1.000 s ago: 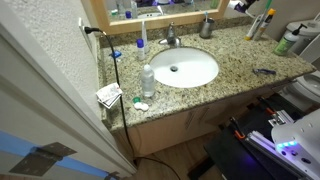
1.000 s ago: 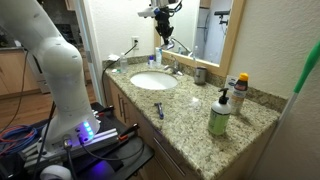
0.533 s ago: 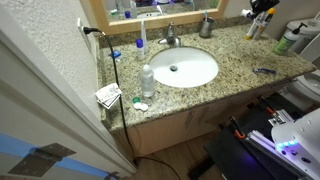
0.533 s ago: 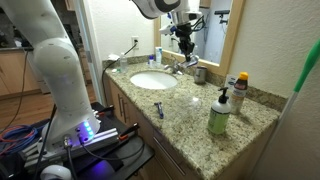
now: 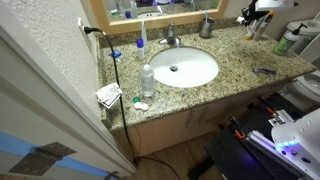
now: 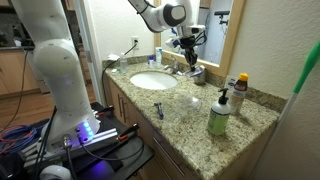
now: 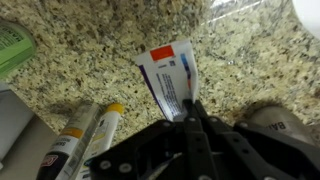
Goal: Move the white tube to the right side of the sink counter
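The gripper lowers toward the metal cup and releases the white tube [image 7: 170, 78] there next, clear of the bottles, since bare granite beside the cup lies below.
In the wrist view my gripper [image 7: 193, 108] is shut on the white tube [image 7: 170, 78], a flat white tube with a red patch and blue stripe, pinched at its near end. The tube hangs just over the speckled granite sink counter [image 7: 100, 50]. In both exterior views the gripper [image 5: 250, 16] [image 6: 188, 52] is low over the back of the counter [image 5: 232, 58] [image 6: 190, 100], beyond the white basin [image 5: 183, 68] and beside a metal cup [image 6: 200, 74]. Whether the tube touches the counter cannot be told.
A green bottle [image 7: 12, 45], two yellow-and-black tubes [image 7: 85, 130] and the metal cup [image 7: 272, 120] lie around the gripper. A clear bottle [image 5: 148, 80], faucet [image 5: 170, 38], green soap bottle [image 6: 219, 115] and a dark razor [image 5: 263, 71] also stand on the counter.
The gripper, holding the tube, has moved from high near the mirror down and along toward the back of the counter beside the metal cup.
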Controlling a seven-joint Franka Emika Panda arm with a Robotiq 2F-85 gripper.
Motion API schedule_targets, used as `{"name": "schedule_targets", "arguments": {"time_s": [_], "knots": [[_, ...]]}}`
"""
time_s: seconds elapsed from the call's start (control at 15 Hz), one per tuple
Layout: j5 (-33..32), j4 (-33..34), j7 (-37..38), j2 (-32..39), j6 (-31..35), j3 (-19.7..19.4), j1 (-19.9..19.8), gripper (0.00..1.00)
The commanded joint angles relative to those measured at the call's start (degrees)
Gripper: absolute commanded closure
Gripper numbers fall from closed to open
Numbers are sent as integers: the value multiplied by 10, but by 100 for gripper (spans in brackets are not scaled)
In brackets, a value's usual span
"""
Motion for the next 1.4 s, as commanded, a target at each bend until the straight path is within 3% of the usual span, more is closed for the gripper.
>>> {"name": "schedule_targets", "arguments": {"time_s": [0.0,0.07,0.4,1.07,1.13,1.2,1.33], "knots": [[12,109,61,119,38,-12,16,100],[6,44,34,63,32,-20,19,98],[-9,120,71,154,26,-39,45,100],[64,289,98,338,29,-67,88,100],[74,298,99,348,28,-69,88,73],[81,305,101,354,25,-73,89,72],[111,300,81,339,24,-66,78,60]]}}
